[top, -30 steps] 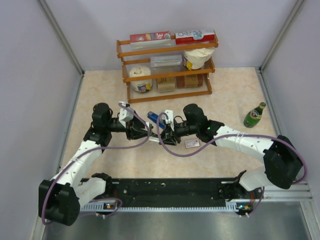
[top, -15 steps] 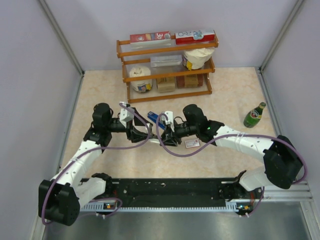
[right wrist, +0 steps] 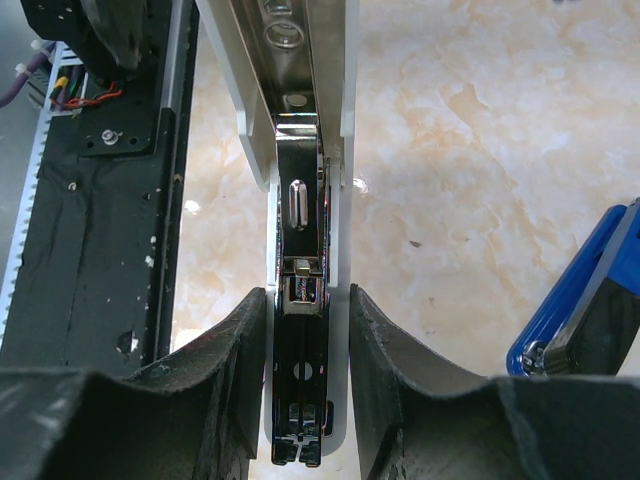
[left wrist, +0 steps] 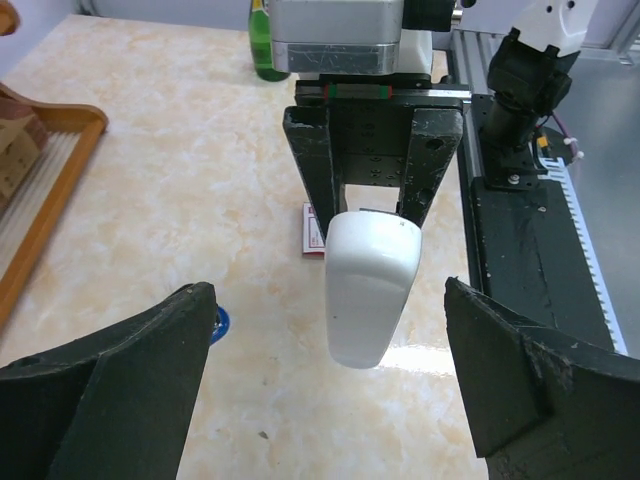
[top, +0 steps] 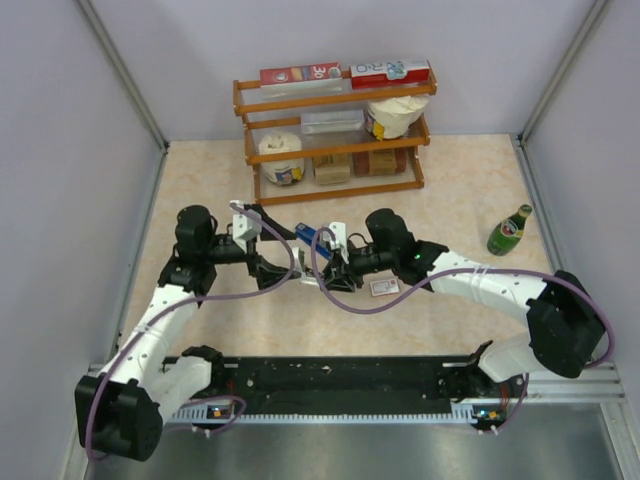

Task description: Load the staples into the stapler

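Observation:
The bare tabletop by the blue stapler (right wrist: 445,145) is below my right gripper and to the left in the top view, so next I need to lower my right gripper that way and let go of the white stapler (right wrist: 298,250).
The white stapler (right wrist: 298,250) is gripped by my shut right gripper (right wrist: 300,400), and its metal channel lies bare between the fingers. In the left wrist view the stapler's rounded white end (left wrist: 368,290) points at my left gripper (left wrist: 330,400). That gripper stands wide open, a little short of the stapler, and touches nothing. From above, the left gripper (top: 275,250) faces the right gripper (top: 335,265) near the table's middle. The red-and-white staples box (top: 383,288) lies flat on the table beside the right wrist, and its edge also shows behind the stapler (left wrist: 313,230).
A blue stapler (top: 310,238) lies just behind the two grippers and shows at the right edge (right wrist: 590,300). A wooden rack (top: 330,140) with boxes and jars stands at the back. A green bottle (top: 509,230) stands at the right. The black base rail (top: 340,380) runs along the near edge.
My left gripper went from shut to wide open and drew back to the left, away from the stapler. The right gripper and the stapler have stayed in place.

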